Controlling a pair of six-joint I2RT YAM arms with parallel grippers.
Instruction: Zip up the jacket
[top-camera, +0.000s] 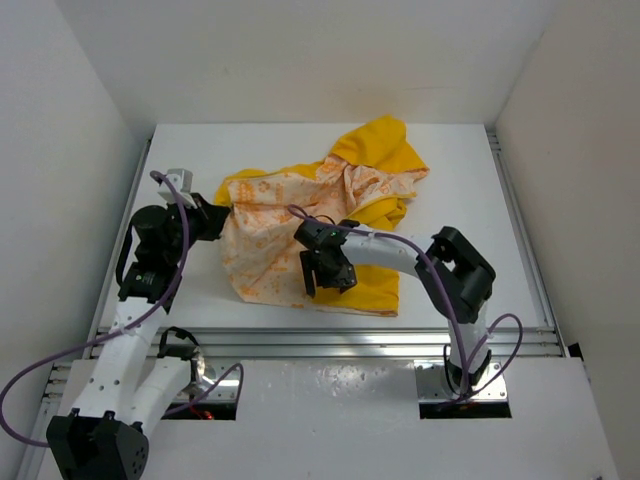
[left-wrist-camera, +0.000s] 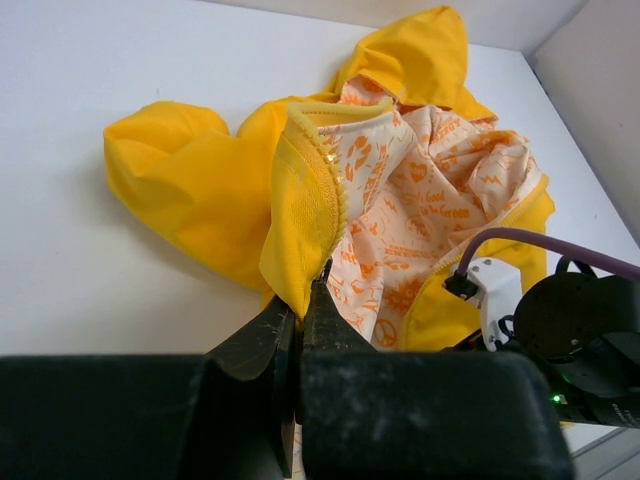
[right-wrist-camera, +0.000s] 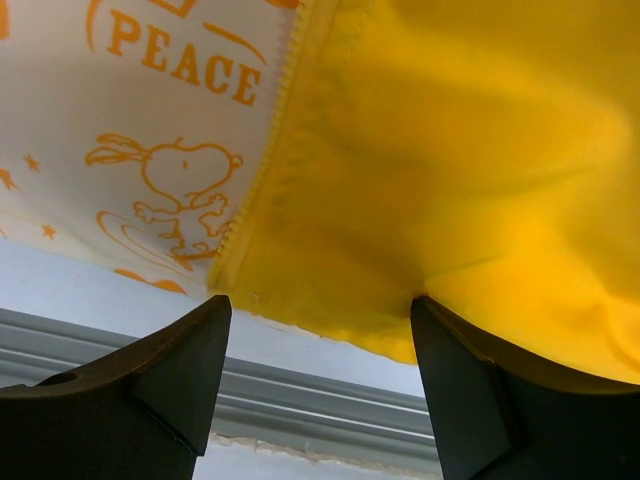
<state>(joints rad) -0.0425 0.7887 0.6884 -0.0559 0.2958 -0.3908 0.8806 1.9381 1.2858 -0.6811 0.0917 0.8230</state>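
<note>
The right gripper moves down onto the jacket's yellow front-edge corner beside the zipper teeth next and closes, since it lies below, between its open fingers.
The yellow jacket (top-camera: 372, 150) lies crumpled and open on the white table, its white lining with orange print (top-camera: 270, 235) facing up. My left gripper (top-camera: 214, 216) is at the jacket's left edge. In the left wrist view it (left-wrist-camera: 305, 290) is shut on a raised fold of the yellow hem (left-wrist-camera: 300, 200), where zipper teeth run along the edge. My right gripper (top-camera: 322, 272) hovers over the jacket's near hem. Its jaws (right-wrist-camera: 320, 300) stand open, straddling the yellow corner (right-wrist-camera: 450, 150) beside a line of zipper teeth (right-wrist-camera: 265, 170), and hold nothing.
The table's near edge with its grey metal rail (top-camera: 330, 340) runs just below the jacket's hem and shows under the right gripper as the rail (right-wrist-camera: 300, 410). White walls close in the table on three sides. The right arm's wrist (left-wrist-camera: 580, 330) sits near the left gripper.
</note>
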